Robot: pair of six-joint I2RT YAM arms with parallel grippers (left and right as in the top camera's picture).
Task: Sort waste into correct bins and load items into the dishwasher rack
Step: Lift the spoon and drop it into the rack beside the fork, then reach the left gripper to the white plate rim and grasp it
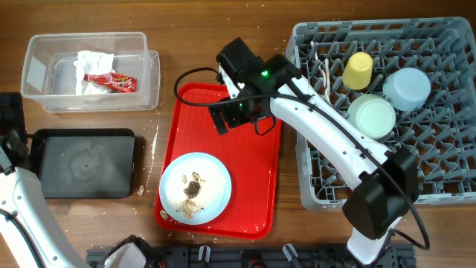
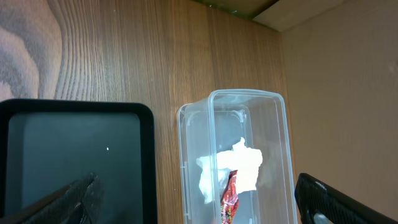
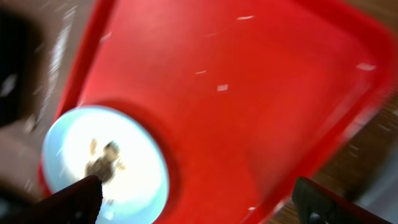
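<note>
My left gripper swings past the black tray (image 1: 85, 162) next and down onto the plate's far rim (image 1: 213, 158), which is bare of scraps and to its right in the overhead view.
The light blue plate (image 1: 195, 187) with brown food scraps (image 1: 193, 187) sits on the near end of the red tray (image 1: 256, 171); it also shows blurred in the right wrist view (image 3: 106, 165). My right gripper (image 1: 222, 119) is open and empty above the tray's far end. The clear tub (image 1: 91, 71) holds the white napkin (image 1: 95, 63) and red wrapper (image 1: 111, 80), also seen in the left wrist view (image 2: 239, 168). The black tray (image 1: 85, 162) is empty. The grey rack (image 1: 387, 112) holds the yellow cup (image 1: 358, 70), green bowl (image 1: 372, 115), blue bowl (image 1: 407, 88) and white cutlery (image 1: 327, 78). My left gripper (image 2: 196, 208) is open.
Crumbs lie on the wood near the red tray's near left corner (image 1: 141, 190). The left arm (image 1: 18, 201) stands at the table's left edge beside the black tray. A cardboard-coloured wall (image 2: 342, 93) lies beyond the clear tub in the left wrist view.
</note>
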